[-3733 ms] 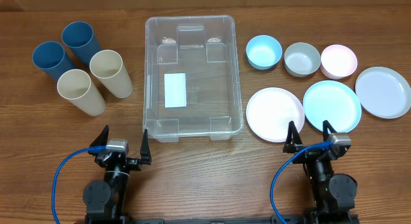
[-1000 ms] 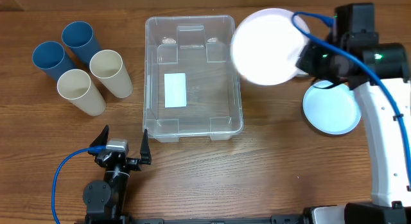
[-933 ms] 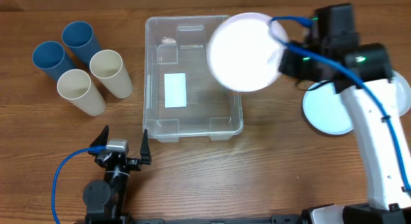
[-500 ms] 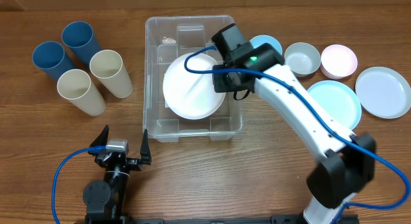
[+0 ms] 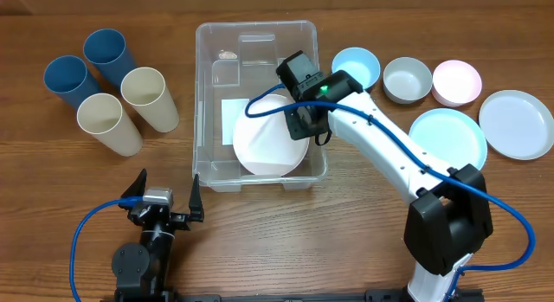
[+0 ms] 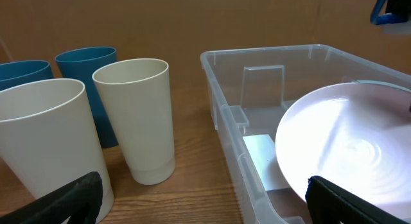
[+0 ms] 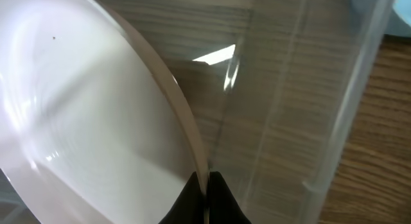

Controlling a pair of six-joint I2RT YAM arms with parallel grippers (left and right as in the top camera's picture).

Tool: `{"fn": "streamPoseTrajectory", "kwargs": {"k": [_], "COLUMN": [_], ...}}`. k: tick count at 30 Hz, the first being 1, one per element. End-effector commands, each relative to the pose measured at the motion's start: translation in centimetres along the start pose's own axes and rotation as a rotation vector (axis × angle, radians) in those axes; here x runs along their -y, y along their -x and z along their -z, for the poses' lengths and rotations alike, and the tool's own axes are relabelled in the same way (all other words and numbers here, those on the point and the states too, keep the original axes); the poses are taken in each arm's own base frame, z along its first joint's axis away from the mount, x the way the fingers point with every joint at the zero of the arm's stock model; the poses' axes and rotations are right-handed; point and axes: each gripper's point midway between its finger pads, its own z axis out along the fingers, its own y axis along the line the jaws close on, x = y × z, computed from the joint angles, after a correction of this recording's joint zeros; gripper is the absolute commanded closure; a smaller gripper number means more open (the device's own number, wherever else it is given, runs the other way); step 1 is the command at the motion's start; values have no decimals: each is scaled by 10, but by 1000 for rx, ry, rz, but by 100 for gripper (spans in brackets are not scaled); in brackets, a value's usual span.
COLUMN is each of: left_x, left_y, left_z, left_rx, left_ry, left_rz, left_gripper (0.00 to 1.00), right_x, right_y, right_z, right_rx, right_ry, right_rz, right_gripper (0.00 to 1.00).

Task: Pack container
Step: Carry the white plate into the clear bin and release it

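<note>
I will next move my right gripper to its left in the overhead view, lower the tilted plate and release its rim, as bare container bottom lies below there.
The clear container (image 5: 201, 94) stands at the middle back of the table. Inside it, a white plate (image 5: 264, 146) sits tilted over the front right part, covering some of the white label. My right gripper (image 5: 305, 129) reaches in from the right and is shut on the plate's rim. In the right wrist view the black fingertips (image 7: 207, 180) pinch the edge of the plate (image 7: 83, 121), with the container wall (image 7: 334, 121) just to the right. My left gripper (image 5: 167, 191) rests open near the front left, holding nothing. The left wrist view shows the container (image 6: 221, 102) and the plate (image 6: 340, 153) ahead.
Two blue cups (image 5: 65, 77) and two cream cups (image 5: 149, 99) stand left of the container. To its right sit a light blue bowl (image 5: 359, 67), a grey bowl (image 5: 407, 80), a pink bowl (image 5: 456, 82), a light blue plate (image 5: 450, 138) and a pale plate (image 5: 516, 123).
My right arm carried the white plate from above the right side into the container and lowered it, then shifted it toward the front right. The left arm has not moved.
</note>
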Motion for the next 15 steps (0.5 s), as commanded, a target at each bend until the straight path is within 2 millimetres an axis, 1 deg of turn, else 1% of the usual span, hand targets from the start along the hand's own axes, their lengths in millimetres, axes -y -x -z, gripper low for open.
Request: {"fn": "streamPoseTrajectory", "kwargs": {"k": [1,4,8,15], "left_x": [-1,-1,-1,-1], "left_y": [0,0,0,0], "left_z": [0,0,0,0], "left_rx": [5,5,5,5], "left_ry": [4,4,4,4], "left_rz": [6,6,6,6], "left_gripper": [0,0,0,0], "right_x": [-16,-26,-27,-37], "right_y": [-4,-7,-4,8], "right_z": [0,-2,-4,-4], "right_rx": [-3,3,13,61], "right_ry": [18,25,29,71], "right_rz": [66,109,131,153], "right_gripper": [96,96,96,96]}}
